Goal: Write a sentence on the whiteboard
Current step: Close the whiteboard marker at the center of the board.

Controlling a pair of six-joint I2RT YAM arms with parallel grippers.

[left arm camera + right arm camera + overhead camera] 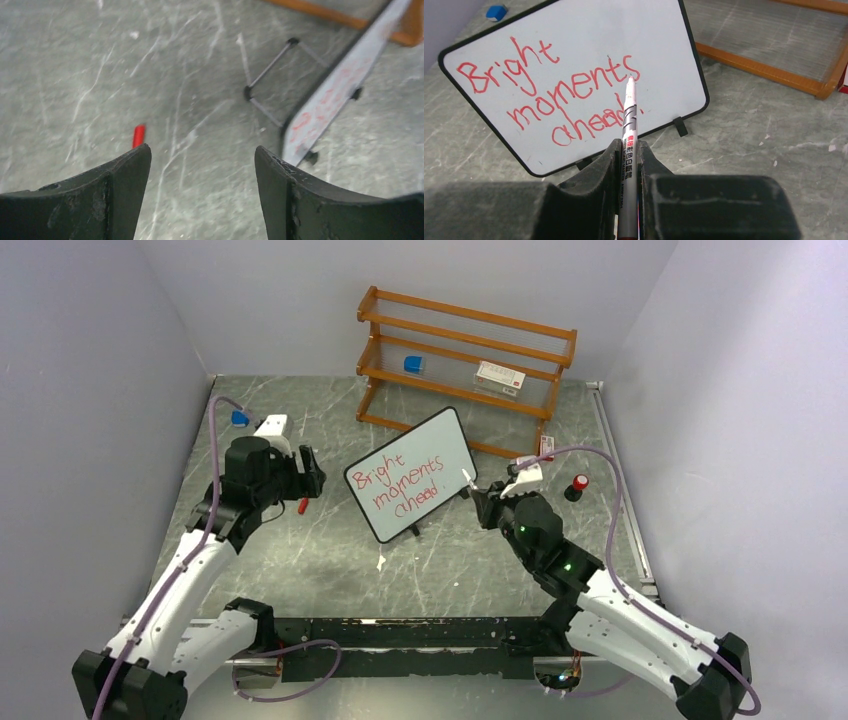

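I should move my left gripper down and left in its wrist view onto the red marker cap (303,506) (138,135), as it lies below, beside one finger, outside the gap.
The whiteboard (410,473) stands tilted on its small black feet mid-table, with "Bright moments ahead" written on it in red. It also shows in the right wrist view (574,75), and edge-on in the left wrist view (340,85). My right gripper (487,500) (628,150) is shut on a silver marker (629,125) whose tip points at the board just right of "ahead". I cannot tell whether the tip touches. My left gripper (312,480) (202,155) is open and empty, left of the board, above the table. A red marker cap (303,506) (138,135) lies below it.
A wooden shelf (465,365) stands behind the board, holding a blue eraser (413,364) and a white box (499,377). A blue object (239,418) lies at the far left. A small red-and-black object (578,486) sits right of my right gripper.
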